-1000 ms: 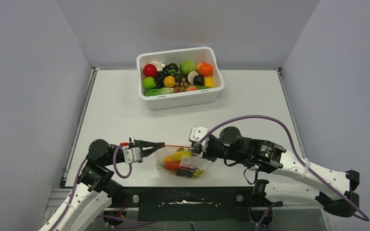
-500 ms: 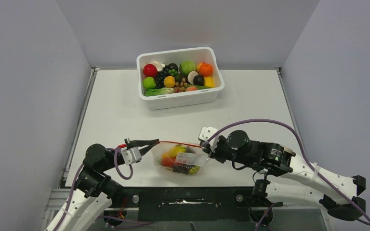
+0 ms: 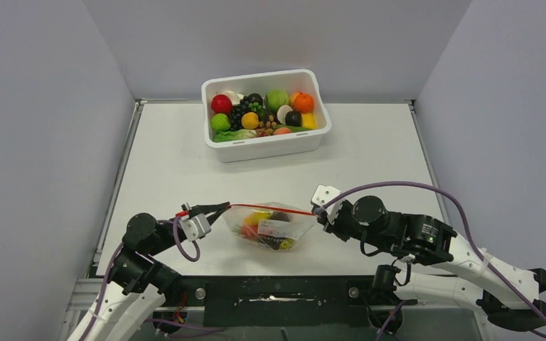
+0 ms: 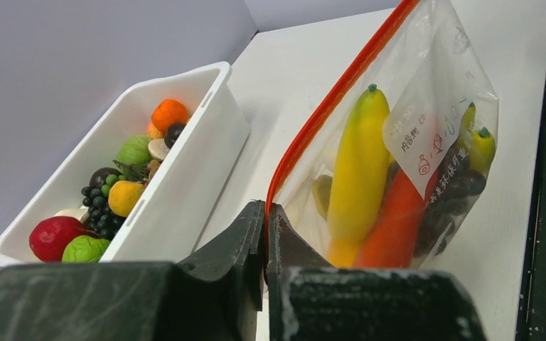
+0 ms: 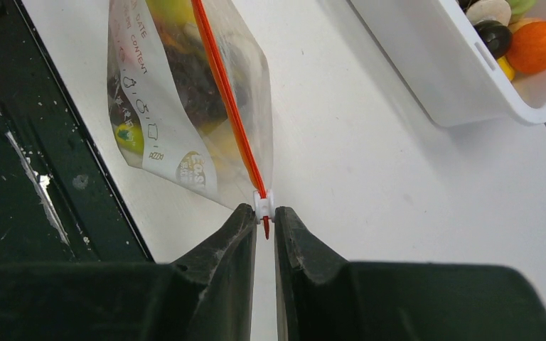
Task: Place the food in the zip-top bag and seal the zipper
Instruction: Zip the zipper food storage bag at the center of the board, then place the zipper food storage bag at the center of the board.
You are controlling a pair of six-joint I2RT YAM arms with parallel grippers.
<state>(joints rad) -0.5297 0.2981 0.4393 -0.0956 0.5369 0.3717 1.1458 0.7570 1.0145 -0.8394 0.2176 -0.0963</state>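
The robot's right gripper should go down and outward to let go of the slider (image 5: 264, 203) on the bare tabletop below and outward of the gripper, since the slider is at the end of the zipper.
The zip-top bag (image 3: 274, 229) hangs stretched between both grippers near the table's front edge. Its zipper (image 3: 270, 209) runs straight from left to right. Inside the bag lie a yellow banana (image 4: 359, 163), a red-orange piece (image 4: 398, 220), dark grapes (image 4: 449, 200) and a yellow pepper (image 4: 480, 142). My left gripper (image 3: 223, 208) is shut on the zipper's left end (image 4: 334, 96). My right gripper (image 3: 318, 212) is shut on the small white slider (image 5: 264, 203) at the zipper's right end (image 5: 224, 99).
A white tub (image 3: 264, 146) with several toy fruits and vegetables stands at the back middle of the table. A black rail (image 3: 277, 291) runs along the near edge, just below the bag.
My right gripper has slid rightward along the zipper from near its middle to its right end. The strip is now taut and straight. The left gripper shifted slightly left.
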